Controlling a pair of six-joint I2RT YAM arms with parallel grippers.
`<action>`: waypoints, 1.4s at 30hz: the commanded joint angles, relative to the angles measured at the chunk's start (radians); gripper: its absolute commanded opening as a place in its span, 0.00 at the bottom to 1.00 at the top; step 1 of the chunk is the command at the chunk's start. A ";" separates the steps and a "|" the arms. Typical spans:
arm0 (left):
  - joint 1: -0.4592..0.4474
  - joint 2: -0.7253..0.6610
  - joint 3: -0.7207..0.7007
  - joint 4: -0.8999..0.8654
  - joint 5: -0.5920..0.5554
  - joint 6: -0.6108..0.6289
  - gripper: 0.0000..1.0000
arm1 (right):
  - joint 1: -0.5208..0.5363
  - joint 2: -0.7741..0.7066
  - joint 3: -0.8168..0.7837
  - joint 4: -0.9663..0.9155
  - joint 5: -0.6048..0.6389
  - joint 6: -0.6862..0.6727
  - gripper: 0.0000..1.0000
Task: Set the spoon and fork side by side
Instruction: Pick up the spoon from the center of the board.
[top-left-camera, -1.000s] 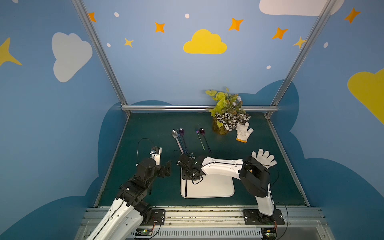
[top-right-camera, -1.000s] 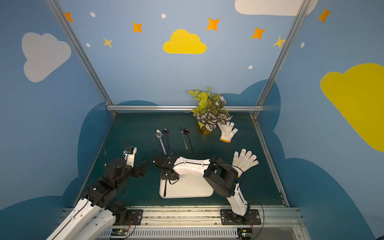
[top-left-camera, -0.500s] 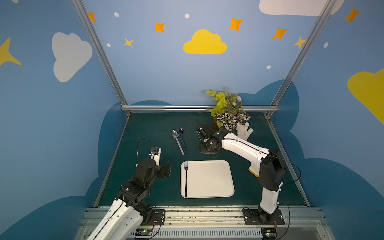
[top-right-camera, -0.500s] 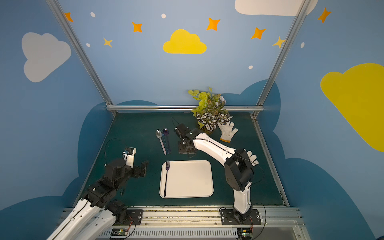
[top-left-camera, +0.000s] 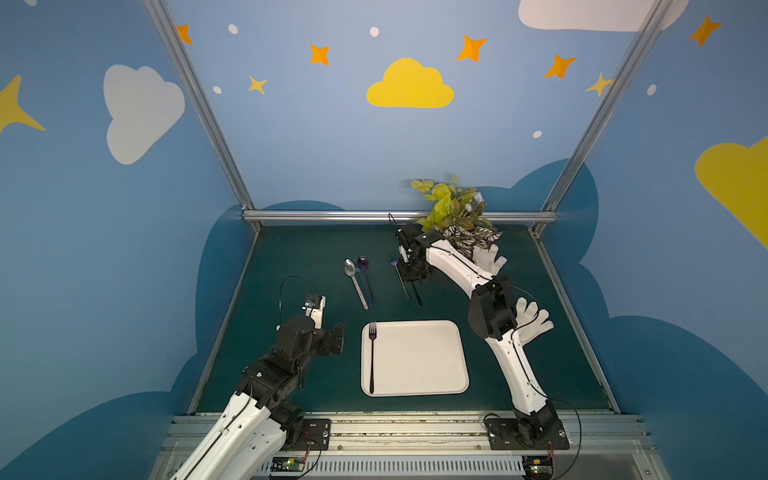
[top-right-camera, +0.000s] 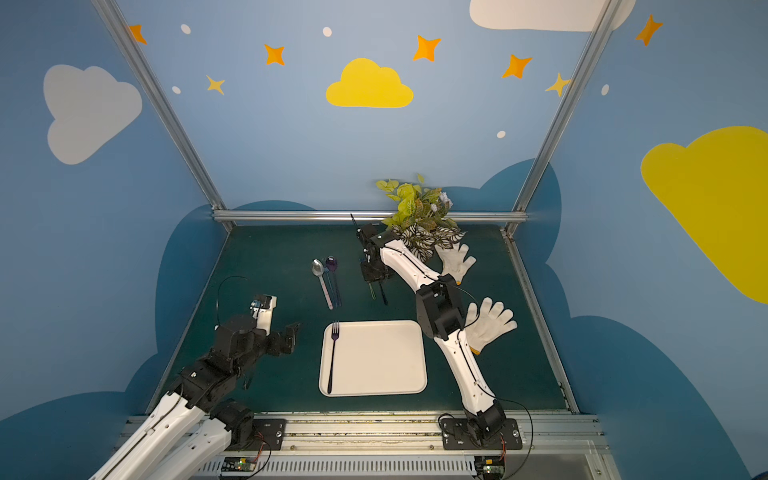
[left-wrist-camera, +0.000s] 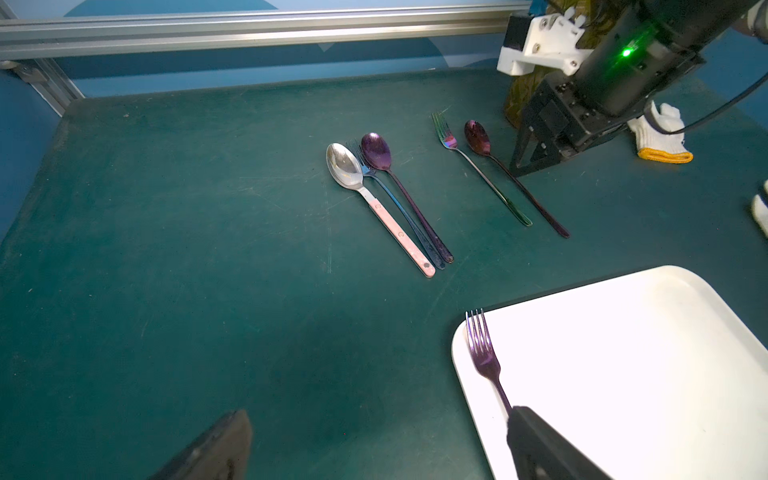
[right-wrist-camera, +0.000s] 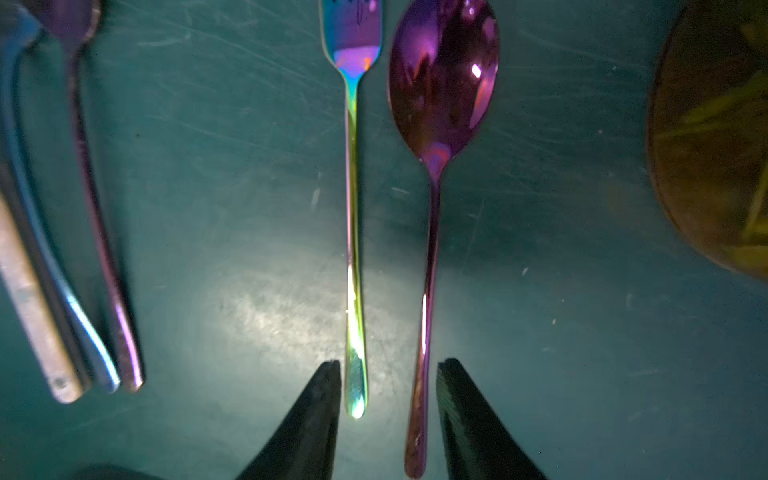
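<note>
The rainbow fork's handle shows between my right gripper's fingers. The purple spoon's thin neck (right-wrist-camera: 434, 192) lies below, and my right gripper lowers outward toward it next, away from that handle.
A dark purple fork (top-left-camera: 372, 357) (left-wrist-camera: 484, 357) lies along the left edge of the white tray (top-left-camera: 419, 361). Further back, a rainbow fork (right-wrist-camera: 352, 208) and a purple spoon (right-wrist-camera: 440, 83) lie parallel on the green mat. My right gripper (top-left-camera: 411, 276) (right-wrist-camera: 388, 374) hangs low over their handle ends. It is open, and both handles pass between its fingers (right-wrist-camera: 320, 399). My left gripper (top-left-camera: 334, 338) (left-wrist-camera: 374, 436) is wide open over bare mat left of the tray and holds nothing.
A silver spoon with a pink handle (top-left-camera: 355, 282), a blue fork and another purple spoon (top-left-camera: 365, 274) lie bunched left of the right gripper. A potted plant (top-left-camera: 453, 212) stands at the back right. White gloves (top-right-camera: 457, 259) (top-right-camera: 490, 324) lie beside the right arm.
My right gripper has left the purple fork lying on the tray and swung to the back, over the rainbow fork and purple spoon. The left arm has not moved.
</note>
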 joint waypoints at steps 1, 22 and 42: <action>-0.002 0.008 -0.010 0.033 0.000 0.007 1.00 | -0.032 0.033 0.076 -0.050 0.005 -0.046 0.42; 0.008 0.055 -0.010 0.040 -0.020 0.030 1.00 | -0.053 0.130 0.088 0.084 -0.107 -0.080 0.34; 0.018 0.020 -0.010 0.036 -0.015 0.027 1.00 | -0.012 0.091 0.090 0.021 0.042 -0.148 0.00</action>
